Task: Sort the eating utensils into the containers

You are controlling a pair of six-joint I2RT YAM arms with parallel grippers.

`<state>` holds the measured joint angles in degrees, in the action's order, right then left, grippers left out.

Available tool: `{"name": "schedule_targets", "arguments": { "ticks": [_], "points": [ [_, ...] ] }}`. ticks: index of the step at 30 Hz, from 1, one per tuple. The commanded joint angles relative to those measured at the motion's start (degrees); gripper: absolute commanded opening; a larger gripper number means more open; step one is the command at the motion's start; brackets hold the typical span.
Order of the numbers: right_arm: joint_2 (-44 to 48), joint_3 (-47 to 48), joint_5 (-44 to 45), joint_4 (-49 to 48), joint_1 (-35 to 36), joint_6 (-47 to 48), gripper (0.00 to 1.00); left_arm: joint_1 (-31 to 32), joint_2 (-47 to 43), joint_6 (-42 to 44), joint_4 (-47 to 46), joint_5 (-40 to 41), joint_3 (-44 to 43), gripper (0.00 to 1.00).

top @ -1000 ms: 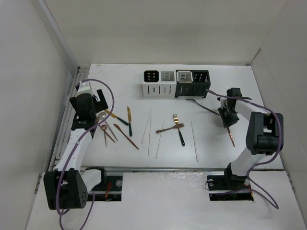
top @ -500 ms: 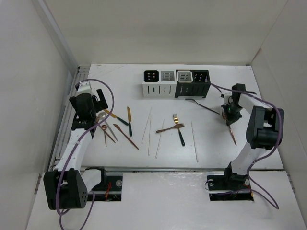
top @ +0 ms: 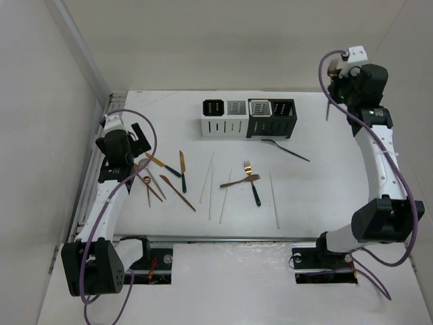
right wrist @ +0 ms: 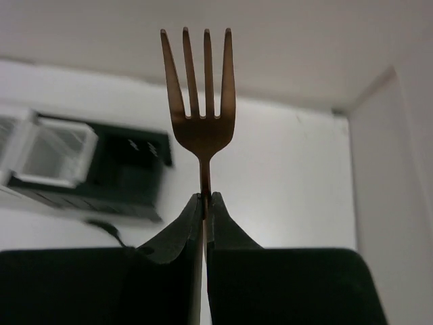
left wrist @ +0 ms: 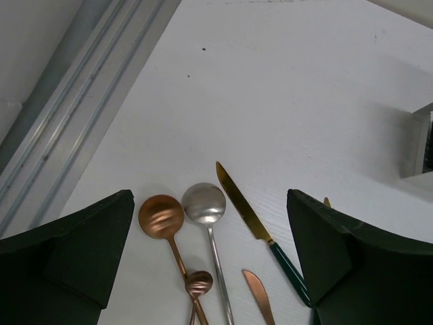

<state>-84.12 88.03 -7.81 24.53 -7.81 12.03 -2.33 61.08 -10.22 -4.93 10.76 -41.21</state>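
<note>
I should next move my right gripper from the table's far corner across to above the black containers' end section, which is open. Then I need to lower it and let go of the fork's stem.
My right gripper (right wrist: pixel 205 198) is shut on the stem of a copper fork (right wrist: pixel 199 128), tines up, and is raised high over the back right of the table (top: pixel 338 74). My left gripper (left wrist: pixel 210 203) is open and empty, well above a copper spoon (left wrist: pixel 161 217), a silver spoon (left wrist: pixel 203 203), a small copper spoon (left wrist: pixel 198 283) and a gold green-handled knife (left wrist: pixel 243 210). The white containers (top: pixel 223 127) and black containers (top: pixel 270 127) stand in a row at the back middle. A gold dark-handled fork (top: pixel 252 179), a dark utensil (top: pixel 287 150) and white chopsticks (top: pixel 208 177) lie on the table.
A copper knife (top: pixel 177 193) and a second gold knife (top: pixel 183 169) lie left of the middle. A copper utensil (top: pixel 233 183) crosses the gold fork. One chopstick (top: pixel 274 198) lies alone to the right. A metal rail (left wrist: pixel 74 115) runs along the left edge. White walls enclose the table.
My right arm has lifted the copper fork off the table at the right and swung up to the back right. My left gripper has shifted only slightly.
</note>
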Motion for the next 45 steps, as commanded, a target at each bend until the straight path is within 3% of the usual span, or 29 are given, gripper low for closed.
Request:
{"name": "schedule_targets", "arguments": {
  "ticks": [1, 3, 10, 15, 24, 27, 28, 31, 32, 34, 40, 45],
  "points": [
    [-0.2, -1.0, -3.6, -20.9, 7.4, -7.8, 0.00, -1.0, 0.0, -5.9, 5.7, -1.3, -4.8, 0.93],
    [-2.4, -0.4, -5.1, -27.4, 10.1, -10.3, 0.00, -1.0, 0.5, -6.6, 8.2, -3.2, -5.6, 0.92],
    [-15.0, 3.4, -8.0, -36.7, 15.2, -11.6, 0.00, -1.0, 1.7, -7.1, 15.0, -3.1, -7.4, 0.89],
    [-22.7, 3.9, -5.2, -38.9, 15.7, -10.9, 0.00, -1.0, 2.7, -6.6, 20.1, -5.2, -7.4, 0.85],
    [-23.7, -3.5, -1.2, -38.9, 15.2, -8.3, 0.00, -1.0, 4.5, -3.7, 25.4, -7.1, -8.5, 0.83],
    [-22.2, -6.0, 0.3, -38.9, 15.8, -8.3, 0.16, -1.0, 5.2, -1.0, 26.0, -8.6, -9.7, 0.81],
    [-21.4, -6.5, 1.0, -38.1, 15.8, -8.3, 0.33, -1.0, 6.3, -0.2, 27.1, -8.7, -10.3, 0.80],
    [-19.3, -8.7, 1.0, -37.0, 16.3, -8.3, 0.45, -1.0, 11.1, 2.3, 30.5, -9.2, -14.1, 0.77],
    [-17.5, -9.4, 1.0, -37.0, 16.3, -8.3, 0.56, -1.0, 13.9, 3.3, 32.9, -9.2, -15.0, 0.74],
    [-15.8, -11.5, 2.4, -37.0, 16.9, -8.3, 1.00, -1.0, 16.4, 6.1, 35.3, -9.2, -17.7, 0.72],
    [-9.6, -14.5, 4.8, -36.4, 18.0, -8.3, 1.00, -2.3, 21.2, 5.4, 37.2, -6.2, -18.2, 0.62],
    [-4.6, -15.1, 6.3, -36.4, 19.8, -8.3, 1.00, -5.4, 23.7, 1.1, 38.6, -9.9, -18.8, 0.50]
  ]
}}
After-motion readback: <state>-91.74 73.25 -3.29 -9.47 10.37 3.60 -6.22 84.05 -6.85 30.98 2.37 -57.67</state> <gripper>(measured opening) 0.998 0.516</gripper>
